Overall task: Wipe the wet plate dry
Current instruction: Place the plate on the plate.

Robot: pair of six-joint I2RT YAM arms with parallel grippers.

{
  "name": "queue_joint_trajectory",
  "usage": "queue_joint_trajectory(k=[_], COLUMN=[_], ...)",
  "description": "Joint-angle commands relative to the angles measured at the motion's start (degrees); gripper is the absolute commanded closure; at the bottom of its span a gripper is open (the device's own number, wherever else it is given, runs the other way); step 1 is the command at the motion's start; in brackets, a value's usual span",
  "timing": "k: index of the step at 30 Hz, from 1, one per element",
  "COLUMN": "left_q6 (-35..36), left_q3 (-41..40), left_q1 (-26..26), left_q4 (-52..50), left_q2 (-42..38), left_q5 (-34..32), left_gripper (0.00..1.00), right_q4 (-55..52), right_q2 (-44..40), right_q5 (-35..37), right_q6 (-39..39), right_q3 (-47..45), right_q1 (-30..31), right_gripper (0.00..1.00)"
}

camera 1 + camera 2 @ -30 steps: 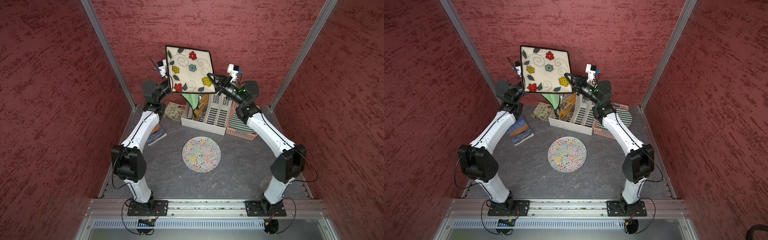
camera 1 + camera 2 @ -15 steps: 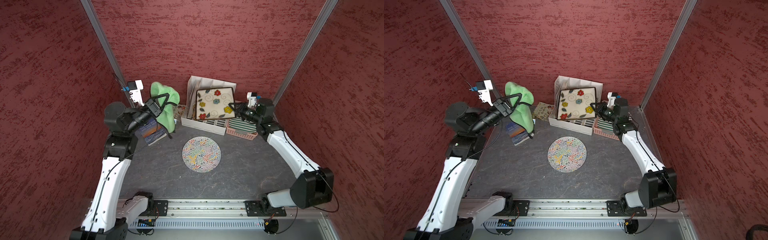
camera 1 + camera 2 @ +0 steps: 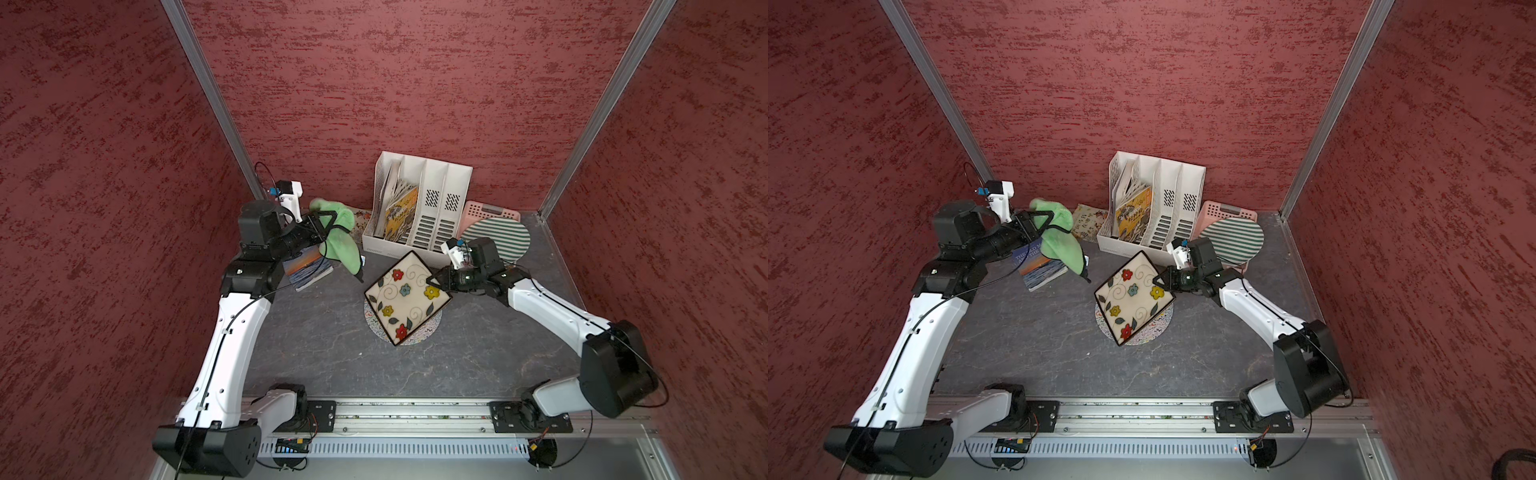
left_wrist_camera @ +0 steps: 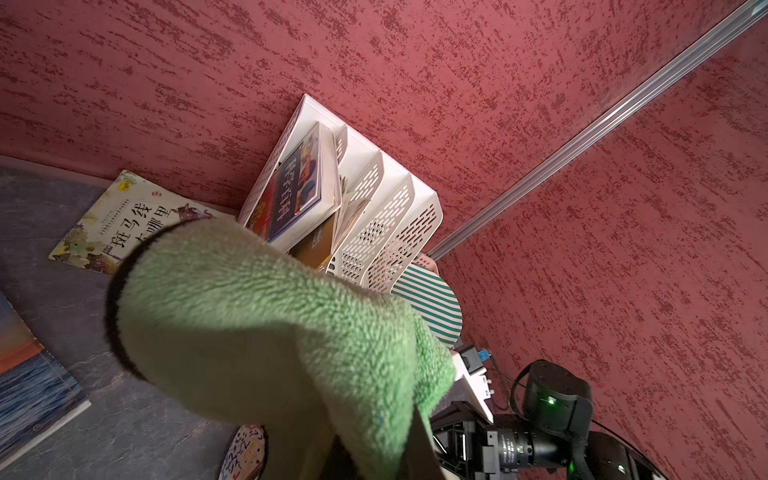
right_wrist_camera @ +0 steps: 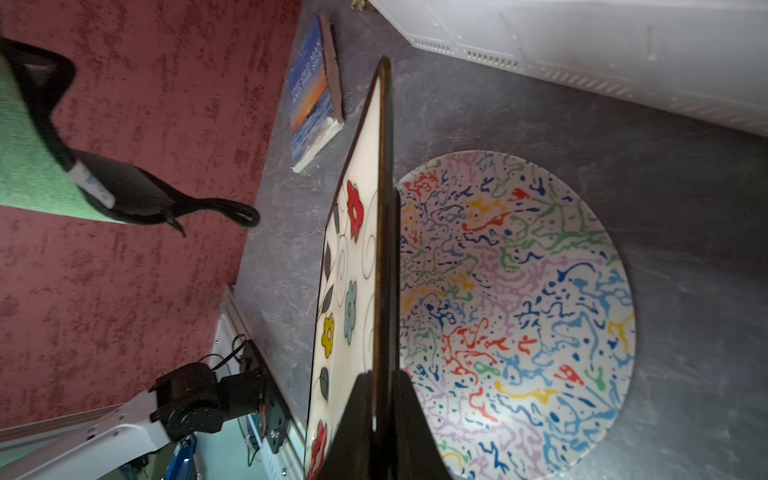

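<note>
I need to move my right gripper down next, lay the tilted square plate flat onto the round, colour-splashed plate (image 3: 425,328) (image 5: 516,312) and release it, since that plate lies below the gripper.
The plate (image 3: 407,299) (image 3: 1133,297) is square and cream, with painted flowers and a dark rim. It hangs tilted just above a round, colour-splashed plate (image 3: 432,328) (image 5: 519,311) on the table. My right gripper (image 3: 434,282) (image 3: 1158,280) (image 5: 382,374) is shut on the square plate's right-hand rim; in the right wrist view the plate (image 5: 353,291) appears edge-on. My left gripper (image 3: 328,222) (image 3: 1044,220) (image 4: 386,453) is shut on a fluffy green cloth (image 3: 343,245) (image 3: 1061,247) (image 4: 270,324), which hangs at the back left, apart from the plate.
A white file organiser (image 3: 428,212) with books stands at the back. A pink basket (image 3: 494,210) and a striped round plate (image 3: 498,241) are to its right. A blue book (image 3: 307,272) lies under the left gripper, a booklet (image 4: 124,220) by the wall.
The right arm has brought the square plate down from high at the back to just above the round plate. The left arm has pulled away to the left with the cloth.
</note>
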Motion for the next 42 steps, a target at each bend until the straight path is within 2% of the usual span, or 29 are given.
queue_joint_trajectory(k=[1,10,14,18,20,23,26,28,31,33,37,39,42], left_q6=[0.12,-1.03,-1.17,-1.72,-2.08,-2.27,-2.31,-2.33,-2.04,-2.00,-2.36,-2.80,-3.75], left_q3=[0.46,-1.96,-1.73,-1.81,-2.02,-2.51,-2.24,-1.52,0.53,1.14,0.30,-0.12,-1.25], left_q1=[0.41,0.41,0.40,0.44,0.40,0.47,0.45,0.41,0.46,0.44,0.48,0.45,0.38], left_q4=[2.17,1.04,1.02,2.06,2.65,3.47,4.38,5.15,5.55,5.63,6.89,7.30,8.02], left_q2=[-1.96,-4.49,-4.14,-3.54,-3.29,-2.97,-2.30,-1.23,1.25,2.03,2.28,2.29,1.87], left_q5=[1.18,1.03,0.92,1.50,1.55,1.56,1.47,1.82,3.17,3.71,3.73,3.73,3.60], left_gripper=[1.00,1.00,1.00,1.00,1.00,1.00,1.00,1.00,1.00,1.00,1.00,1.00,1.00], right_q4=[10.61,12.42,8.20,6.63,6.11,3.01,1.04,-0.53,-1.49,-3.22,-11.43,-16.02,-19.36], right_q2=[0.99,5.44,7.33,8.50,8.09,5.92,2.38,0.33,-2.09,-1.27,7.49,12.94,19.60], right_q5=[-1.33,4.52,9.51,11.34,11.81,13.92,15.47,16.01,19.04,23.56,26.84,26.65,26.39], right_q6=[-1.69,-3.42,-6.23,-7.73,-7.93,-9.36,-9.81,-8.80,-5.00,-2.45,3.72,5.34,3.63], right_q3=[1.35,-5.80,-7.17,-7.72,-7.27,-4.65,-0.81,2.90,7.95,10.74,19.77,25.22,32.25], right_q1=[0.56,0.48,0.48,0.47,0.50,0.40,-0.92,-3.59,-12.09,-17.72,-31.47,-34.71,-37.30], right_gripper=[1.00,1.00,0.88,0.82,0.75,0.52,0.42,0.39,0.37,0.36,0.34,0.27,0.19])
